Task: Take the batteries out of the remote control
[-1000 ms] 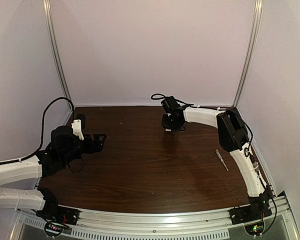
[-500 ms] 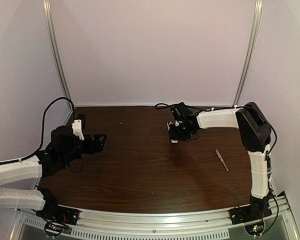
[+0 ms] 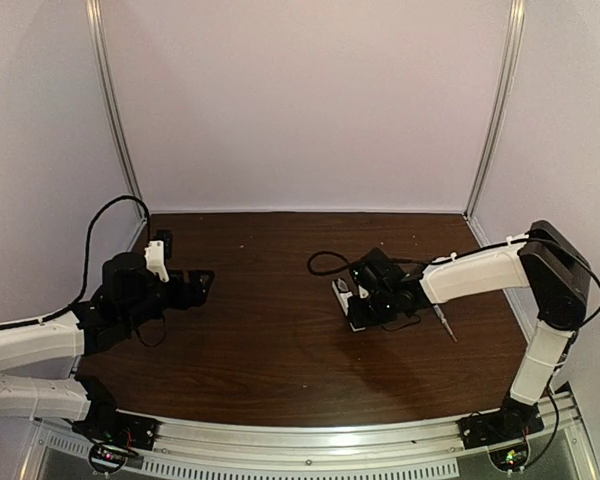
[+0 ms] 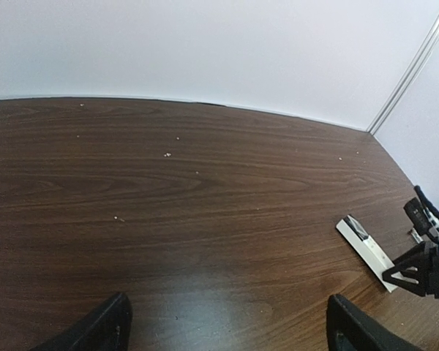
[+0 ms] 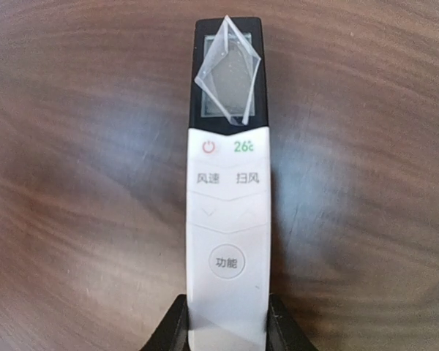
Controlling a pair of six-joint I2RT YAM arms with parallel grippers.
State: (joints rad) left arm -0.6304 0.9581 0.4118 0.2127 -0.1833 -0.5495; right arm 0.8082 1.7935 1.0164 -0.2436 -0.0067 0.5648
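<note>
My right gripper will next draw back the remote control [image 3: 342, 292] and release it on the bare wood, as that clear patch lies back from the gripper.
The remote control [image 5: 227, 219] is a slim white bar lying button side up, with a dark display at its far end and a clear film peeling off it. My right gripper [image 5: 227, 322] is shut on its near end, one black finger on each long side. From above, the remote control [image 3: 342, 292] sticks out leftward from the right gripper [image 3: 358, 305] low over the middle of the table. Whether it touches the wood I cannot tell. The batteries are hidden. My left gripper [image 3: 195, 285] stands open at the left, its jaws wide apart over bare wood [image 4: 227, 325]. In the left wrist view the remote control [image 4: 366, 245] shows at the right.
A slim clear-handled screwdriver [image 3: 443, 320] lies on the table just right of the right wrist. White walls with metal corner posts [image 3: 115, 110] close the table at the back and sides. Small crumbs dot the wood at the far left.
The right arm has swung from the back of the table toward the near middle and stayed low, carrying the remote control. The left arm has not moved.
</note>
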